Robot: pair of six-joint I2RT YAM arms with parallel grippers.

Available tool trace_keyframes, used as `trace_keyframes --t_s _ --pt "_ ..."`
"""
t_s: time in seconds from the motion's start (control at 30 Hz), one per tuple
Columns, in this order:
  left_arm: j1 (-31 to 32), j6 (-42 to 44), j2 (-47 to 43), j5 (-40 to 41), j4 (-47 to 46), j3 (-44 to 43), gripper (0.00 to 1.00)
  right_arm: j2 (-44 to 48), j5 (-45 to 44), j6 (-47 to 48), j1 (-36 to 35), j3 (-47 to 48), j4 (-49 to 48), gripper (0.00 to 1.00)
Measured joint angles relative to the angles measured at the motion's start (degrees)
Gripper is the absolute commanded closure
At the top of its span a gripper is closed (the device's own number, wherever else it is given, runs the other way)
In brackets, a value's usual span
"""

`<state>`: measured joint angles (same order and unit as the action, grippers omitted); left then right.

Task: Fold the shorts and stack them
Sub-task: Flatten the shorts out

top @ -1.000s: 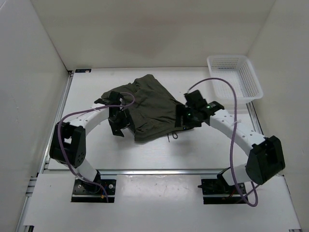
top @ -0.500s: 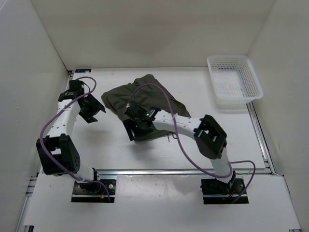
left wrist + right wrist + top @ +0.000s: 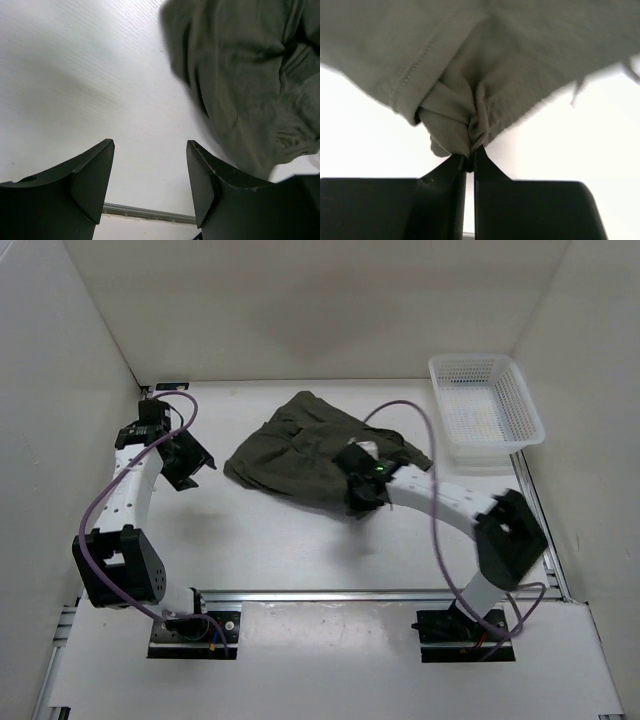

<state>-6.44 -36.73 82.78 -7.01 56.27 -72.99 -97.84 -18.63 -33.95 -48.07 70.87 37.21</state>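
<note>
My left gripper moves to the right in the top view next and lowers onto the shorts' loose corner (image 3: 237, 468) (image 3: 181, 56) beside it, since only my right gripper holds fabric.
The dark olive-green shorts (image 3: 300, 445) lie crumpled in the middle of the table, seen also in the left wrist view (image 3: 250, 75) and the right wrist view (image 3: 485, 65). My right gripper (image 3: 362, 492) is at their near right edge, shut on a bunched fold of the fabric (image 3: 465, 135), which is pinched between its fingertips and lifted off the table. My left gripper (image 3: 190, 462) stands open over bare table to the left of the shorts, apart from them, with nothing between its fingers (image 3: 95, 175).
A white mesh basket (image 3: 485, 410) stands at the back right of the table. White walls close in the left, back and right sides. A metal rail (image 3: 340, 595) runs along the near edge, in front of the arm bases.
My right gripper has shut on the shorts' near edge and pulled it to the right, dragging the cloth. My left arm has swung away to the far left and stayed open.
</note>
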Motion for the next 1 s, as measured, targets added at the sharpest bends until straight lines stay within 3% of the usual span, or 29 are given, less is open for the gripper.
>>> trace_keyframes --t_s 0.07,0.1,0.17,0.2,0.23,0.3,0.5,0.63,0.77,0.83,0.9,0.93,0.97,1.0 --pt "1.49 0.76 0.83 0.11 0.07 -0.57 0.29 9.53 -2.36 1.03 3.1 -5.97 0.76 0.97" --pt "2.67 1.03 1.38 0.07 0.09 -0.83 0.29 13.29 -3.32 1.49 3.96 -8.04 0.83 0.83" --pt "5.46 1.6 2.64 0.09 -0.24 -0.94 0.29 19.34 -5.35 2.12 5.25 -10.84 2.4 0.66" --pt "6.86 1.81 3.34 -0.07 -0.35 -0.92 0.27 21.14 -5.95 2.34 6.1 -11.63 3.37 0.48" --pt "8.35 2.08 4.22 -0.24 -0.81 -0.76 0.25 22.16 -6.45 2.29 7.04 -12.22 4.07 0.38" --pt "10.75 2.43 5.92 -1.2 -1.7 0.02 0.23 22.93 -6.64 2.21 9.53 -13.66 4.81 0.29" --pt "16.13 2.82 13.55 -3.32 -3.5 2.86 0.21 22.88 0.39 -0.57 15.85 -17.99 5.9 0.29" --pt "17.57 2.32 15.12 -3.37 -4.37 6.27 0.2 24.0 9.22 -3.45 18.25 -21.59 4.07 0.16" --pt "17.53 1.79 17.44 -3.08 -5.95 6.38 0.21 25.16 18.6 -5.62 21.46 -25.33 0.31 0.14" --pt "17.64 1.62 20.5 -2.82 -6.62 5.38 0.32 24.9 22.27 -6.64 22.67 -26.77 -1.46 0.14" --pt "17.92 1.33 24.02 -2.43 -7.61 4.09 0.45 24.22 25.11 -7.41 23.08 -27.89 -3.52 0.23" --pt "17.99 1.29 25.33 -2.47 -7.19 3.15 0.69 23.82 26.29 -7.76 23.1 -28.41 -4.76 0.27" --pt "18.01 0.87 25.79 -2.58 -6.91 2.6 0.82 23.28 27.1 -7.98 23.1 -28.7 -5.53 0.41" --pt "18.03 1.05 25.92 -2.51 -7.5 2.32 0.9 22.58 27.82 -8.09 23.08 -28.89 -6.25 0.47"
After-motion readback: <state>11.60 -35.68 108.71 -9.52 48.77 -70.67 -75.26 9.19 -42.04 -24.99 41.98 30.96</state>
